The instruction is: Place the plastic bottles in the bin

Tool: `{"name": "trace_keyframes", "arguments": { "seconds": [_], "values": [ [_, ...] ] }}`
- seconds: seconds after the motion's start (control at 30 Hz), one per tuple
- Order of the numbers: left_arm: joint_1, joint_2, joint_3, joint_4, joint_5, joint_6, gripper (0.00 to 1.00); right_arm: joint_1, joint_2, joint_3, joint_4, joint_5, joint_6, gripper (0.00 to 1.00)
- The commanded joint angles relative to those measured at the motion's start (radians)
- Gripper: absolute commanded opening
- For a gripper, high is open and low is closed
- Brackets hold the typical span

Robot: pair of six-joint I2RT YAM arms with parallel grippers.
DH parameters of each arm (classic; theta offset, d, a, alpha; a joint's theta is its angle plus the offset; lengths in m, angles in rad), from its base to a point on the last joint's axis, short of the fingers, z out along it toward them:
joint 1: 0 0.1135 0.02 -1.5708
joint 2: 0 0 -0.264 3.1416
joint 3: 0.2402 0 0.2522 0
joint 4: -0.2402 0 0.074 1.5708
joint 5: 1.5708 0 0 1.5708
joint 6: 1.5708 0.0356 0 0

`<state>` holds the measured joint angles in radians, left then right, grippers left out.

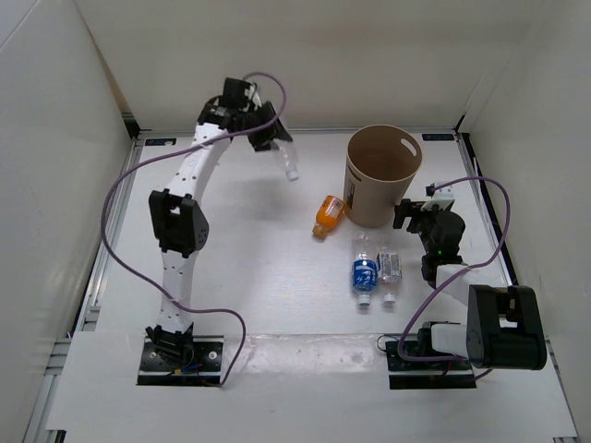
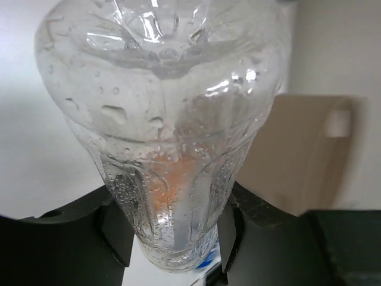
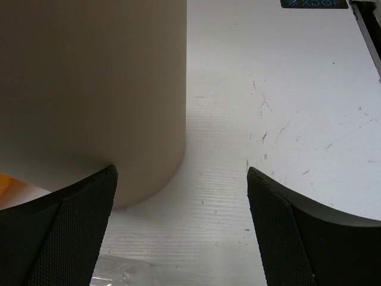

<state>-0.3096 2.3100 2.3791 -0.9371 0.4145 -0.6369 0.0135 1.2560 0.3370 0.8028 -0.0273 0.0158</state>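
My left gripper is next going to carry the long clear bottle (image 1: 288, 162) up and across, over the bin's rim, to the bin's opening (image 1: 385, 154).
My left gripper (image 1: 268, 140) is shut on the long clear bottle (image 1: 288, 162) and holds it in the air at the back, left of the bin (image 1: 381, 175). The bottle (image 2: 166, 119) fills the left wrist view between the fingers (image 2: 116, 229), with the tan bin (image 2: 297, 155) behind it. The orange bottle (image 1: 329, 215) lies against the bin's left foot. The blue-labelled bottle (image 1: 364, 269) and the white-labelled bottle (image 1: 389, 269) lie side by side in front of the bin. My right gripper (image 1: 413, 214) is open and empty beside the bin's right foot (image 3: 89, 89).
White walls enclose the table on the left, back and right. A purple cable (image 1: 120, 249) loops out left of the left arm. The right arm's base (image 1: 402, 355) sits at the near right.
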Motion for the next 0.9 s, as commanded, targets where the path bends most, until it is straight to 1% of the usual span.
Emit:
{"name": "trace_keyframes", "arguments": {
  "seconds": [0.0,0.03,0.07,0.1,0.13,0.23,0.3,0.33,0.37,0.43,0.47,0.5,0.57,0.63,0.67,0.73,0.77,0.8,0.83,0.87],
  "values": [
    [0.014,-0.129,0.022,0.292,0.136,-0.154,0.2,0.002,-0.004,0.027,0.027,0.018,-0.011,0.9],
    [0.014,-0.13,0.023,0.317,0.165,-0.2,0.2,0.0,-0.006,0.027,0.026,0.018,-0.011,0.9],
    [0.012,-0.136,0.019,0.343,0.178,-0.208,0.2,0.003,-0.006,0.025,0.024,0.02,-0.013,0.9],
    [0.009,-0.135,0.016,0.439,0.205,-0.219,0.2,0.002,-0.009,0.025,0.024,0.02,-0.011,0.9],
    [0.006,-0.139,0.017,0.464,0.22,-0.242,0.2,0.003,-0.009,0.023,0.024,0.02,-0.011,0.9],
    [-0.011,-0.141,0.023,0.549,0.248,-0.244,0.21,0.003,-0.006,0.025,0.029,0.021,-0.011,0.9],
    [-0.045,-0.149,0.04,0.61,0.254,-0.231,0.25,0.003,-0.006,0.025,0.027,0.02,-0.011,0.9],
    [-0.051,-0.146,0.045,0.644,0.256,-0.233,0.31,0.003,-0.006,0.025,0.026,0.021,-0.011,0.9],
    [-0.077,-0.14,0.055,0.668,0.25,-0.231,0.34,0.002,-0.006,0.025,0.026,0.02,-0.013,0.9],
    [-0.094,-0.126,0.086,0.69,0.239,-0.242,0.34,0.003,-0.006,0.023,0.026,0.021,-0.011,0.9],
    [-0.118,-0.094,0.103,0.714,0.237,-0.244,0.34,0.003,-0.006,0.025,0.027,0.021,-0.011,0.9],
    [-0.128,-0.081,0.145,0.727,0.236,-0.254,0.32,0.002,-0.006,0.025,0.027,0.021,-0.013,0.9],
    [-0.157,-0.044,0.155,0.806,0.242,-0.267,0.29,0.003,-0.009,0.027,0.027,0.021,-0.011,0.9],
    [-0.199,-0.034,0.169,0.81,0.215,-0.23,0.29,0.003,-0.007,0.027,0.024,0.021,-0.013,0.9],
    [-0.212,-0.034,0.166,0.814,0.184,-0.215,0.32,0.003,-0.007,0.025,0.027,0.021,-0.011,0.9],
    [-0.264,-0.037,0.16,0.779,0.162,-0.138,0.37,0.002,-0.006,0.025,0.029,0.021,-0.011,0.9],
    [-0.272,-0.035,0.157,0.772,0.126,-0.12,0.41,0.003,-0.009,0.023,0.03,0.021,-0.013,0.9],
    [-0.304,-0.032,0.155,0.765,0.118,-0.071,0.45,0.003,-0.007,0.023,0.03,0.02,-0.011,0.9],
    [-0.316,-0.029,0.166,0.72,0.097,-0.022,0.5,0.003,-0.007,0.023,0.03,0.021,-0.011,0.9],
    [-0.325,-0.026,0.169,0.7,0.045,0.027,0.56,0.0,-0.006,0.023,0.03,0.021,-0.011,0.9]
  ]
}}
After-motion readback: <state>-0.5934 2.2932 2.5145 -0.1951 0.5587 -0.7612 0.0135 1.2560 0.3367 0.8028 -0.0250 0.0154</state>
